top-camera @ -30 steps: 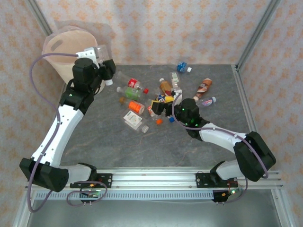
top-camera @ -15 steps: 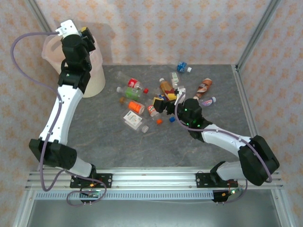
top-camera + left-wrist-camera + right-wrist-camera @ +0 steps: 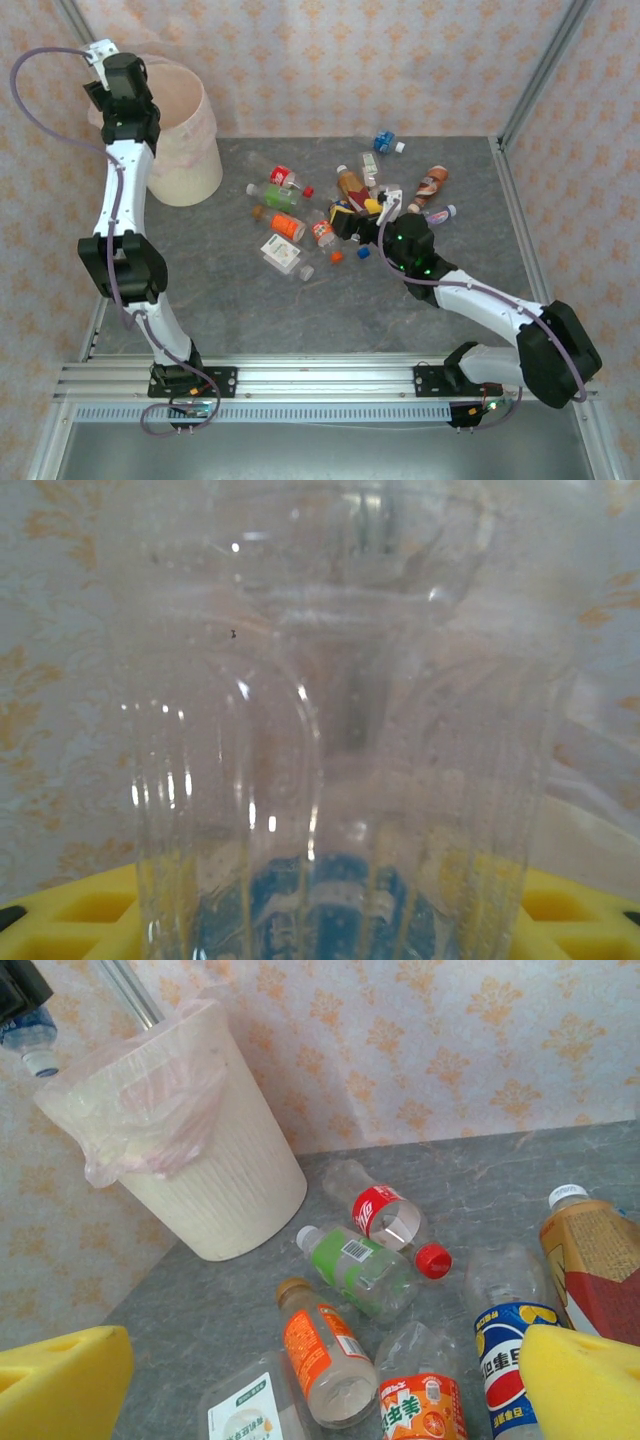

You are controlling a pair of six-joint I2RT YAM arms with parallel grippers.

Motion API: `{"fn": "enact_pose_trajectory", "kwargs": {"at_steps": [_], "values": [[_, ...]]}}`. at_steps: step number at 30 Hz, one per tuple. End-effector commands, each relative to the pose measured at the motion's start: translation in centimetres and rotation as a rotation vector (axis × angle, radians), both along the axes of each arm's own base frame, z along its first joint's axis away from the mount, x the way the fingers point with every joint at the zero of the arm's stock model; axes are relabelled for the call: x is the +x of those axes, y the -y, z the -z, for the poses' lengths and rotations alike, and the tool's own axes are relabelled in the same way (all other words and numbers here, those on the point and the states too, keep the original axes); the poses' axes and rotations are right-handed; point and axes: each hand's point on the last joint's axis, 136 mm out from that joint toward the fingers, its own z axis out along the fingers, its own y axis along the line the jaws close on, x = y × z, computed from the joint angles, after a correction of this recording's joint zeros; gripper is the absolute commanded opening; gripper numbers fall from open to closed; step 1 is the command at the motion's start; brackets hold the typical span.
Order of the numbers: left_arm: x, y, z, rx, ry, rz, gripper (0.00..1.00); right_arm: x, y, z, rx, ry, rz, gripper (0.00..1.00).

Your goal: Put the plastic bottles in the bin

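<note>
The clear plastic bottle (image 3: 340,730) is hanging by the bin's rim, so my left gripper needs to move it toward the opening of the bin below next and then let it go.
My left gripper (image 3: 103,62) is raised high at the far-left rim of the bin (image 3: 192,170) and is shut on a clear plastic bottle (image 3: 340,730). That bottle sits between the yellow pads (image 3: 60,920), and in the right wrist view it (image 3: 33,1032) hangs cap-down above the bin (image 3: 225,1195). My right gripper (image 3: 356,213) hovers open over the pile, nothing between its yellow pads (image 3: 60,1385). Below it lie a red-label bottle (image 3: 388,1215), a green-label bottle (image 3: 365,1270) and an orange-label bottle (image 3: 325,1355).
More bottles are scattered mid-table: a brown one (image 3: 349,180), a blue one (image 3: 384,142), a red-brown one (image 3: 430,183) and a white-label one (image 3: 281,253). Their caps (image 3: 336,256) are on their necks. Metal frame posts (image 3: 540,70) and papered walls border the table.
My left arm has swung up and back from beside the bin to above its far-left rim, carrying the bottle. The right gripper has crept slightly right over the pile.
</note>
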Motion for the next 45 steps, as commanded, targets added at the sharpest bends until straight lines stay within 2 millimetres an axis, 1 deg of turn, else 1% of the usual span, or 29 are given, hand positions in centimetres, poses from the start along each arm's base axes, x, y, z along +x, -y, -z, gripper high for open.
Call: {"fn": "enact_pose_trajectory", "kwargs": {"at_steps": [1, 3, 6, 11, 12, 13, 14, 16, 17, 19, 24, 27, 31, 32, 35, 36, 39, 40, 43, 44, 45], "values": [[0.5, -1.2, 0.6, 0.026, -0.081, -0.041, 0.51, -0.2, 0.5, -0.1, -0.021, 0.018, 0.023, 0.99], [1.2, -2.1, 1.6, 0.025, -0.125, -0.054, 0.5, -0.1, 0.5, -0.1, -0.027, 0.016, 0.026, 0.99], [2.1, -2.5, 2.5, 0.051, -0.178, -0.052, 0.51, -0.2, 0.8, -0.1, -0.03, 0.016, 0.035, 0.99], [2.4, -3.0, 3.8, 0.075, -0.229, -0.073, 0.54, 0.1, 1.5, 0.9, -0.058, 0.002, 0.076, 0.99], [2.3, -3.2, 4.0, 0.077, -0.234, -0.088, 0.56, 0.1, 1.6, 1.1, -0.064, -0.003, 0.085, 0.99], [2.2, -3.4, 4.2, 0.076, -0.236, -0.108, 0.6, 0.2, 1.9, 1.1, -0.065, -0.006, 0.099, 0.99], [2.1, -3.6, 4.4, 0.074, -0.241, -0.126, 0.66, 0.5, 2.2, 1.3, -0.066, -0.016, 0.124, 0.99], [1.8, -3.7, 4.5, 0.058, -0.24, -0.144, 0.77, 0.7, 2.8, 1.8, -0.074, -0.046, 0.164, 0.99], [1.7, -3.6, 4.4, 0.045, -0.236, -0.141, 0.81, 0.8, 3.1, 2.0, -0.083, -0.057, 0.18, 0.99], [1.5, -3.2, 4.2, 0.022, -0.227, -0.12, 0.84, 0.7, 3.8, 1.4, -0.078, -0.054, 0.213, 0.99], [0.9, -2.2, 3.2, -0.024, -0.199, -0.073, 0.9, 1.1, 5.7, 2.4, -0.097, -0.091, 0.316, 0.99], [0.3, -1.8, 2.8, -0.044, -0.186, -0.072, 0.92, 1.4, 7.0, 3.6, -0.118, -0.152, 0.379, 0.99], [-0.1, -0.4, 2.4, -0.085, -0.162, 0.004, 0.96, 1.9, 8.4, 5.0, -0.103, -0.237, 0.412, 0.99], [-0.1, 0.1, 2.3, -0.098, -0.152, 0.034, 1.0, 2.0, 9.0, 5.4, -0.098, -0.257, 0.429, 0.99], [-0.5, 1.8, 1.3, -0.132, -0.111, 0.115, 1.0, 2.4, 10.7, 6.2, -0.073, -0.312, 0.486, 0.99], [-0.8, 2.5, 0.4, -0.14, -0.087, 0.145, 1.0, 2.4, 11.2, 6.4, -0.064, -0.326, 0.502, 0.99], [-1.3, 4.8, -1.5, -0.156, -0.037, 0.241, 1.0, 2.7, 13.1, 7.3, -0.031, -0.387, 0.574, 0.99], [-1.7, 5.5, -2.3, -0.154, -0.018, 0.261, 1.0, 2.8, 14.0, 8.4, -0.03, -0.443, 0.613, 0.99], [-3.0, 7.9, -4.4, -0.174, 0.057, 0.335, 1.0, 3.3, 16.1, 10.2, -0.001, -0.568, 0.702, 0.99], [-3.4, 8.8, -5.1, -0.185, 0.092, 0.369, 1.0, 3.4, 16.6, 10.9, 0.004, -0.601, 0.721, 0.99], [-3.7, 9.9, -5.4, -0.202, 0.127, 0.409, 1.0, 3.7, 16.9, 11.3, 0.02, -0.63, 0.736, 0.99]]}}
